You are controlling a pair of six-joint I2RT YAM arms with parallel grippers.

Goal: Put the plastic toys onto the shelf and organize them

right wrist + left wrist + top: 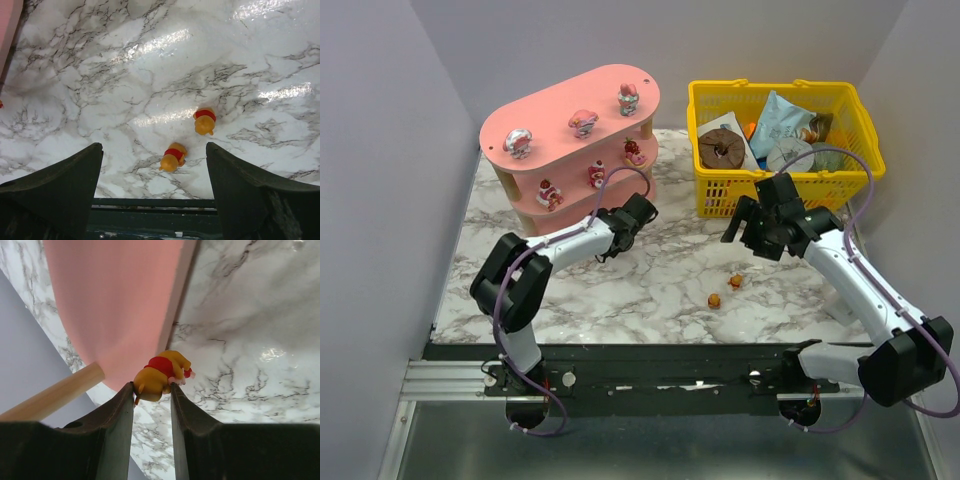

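I need to move my left gripper toward the wooden post [55,392] next, over the pink board's end [127,362], and let go of the bear there, because that end is empty beside the post.
The pink shelf [560,105] stands at the back left. Three pink-and-white toys sit on its top board [584,122] and three red-and-white ones on the middle board [596,172]. My left gripper [640,212] is beside the shelf's right end, low over the table, shut on a yellow bear toy with a red shirt [160,372]. In the left wrist view the pink board [115,305] and a wooden post [55,392] lie just beyond the held bear. Two more bear toys [714,299] [735,281] lie on the marble. My right gripper [155,146] hovers open above them [172,157] [205,121].
A yellow mesh basket [720,195] with packets and a brown ring stands at the back right, just behind the right gripper [745,225]. Grey walls close in both sides. The table's near edge is a dark rail [150,205].
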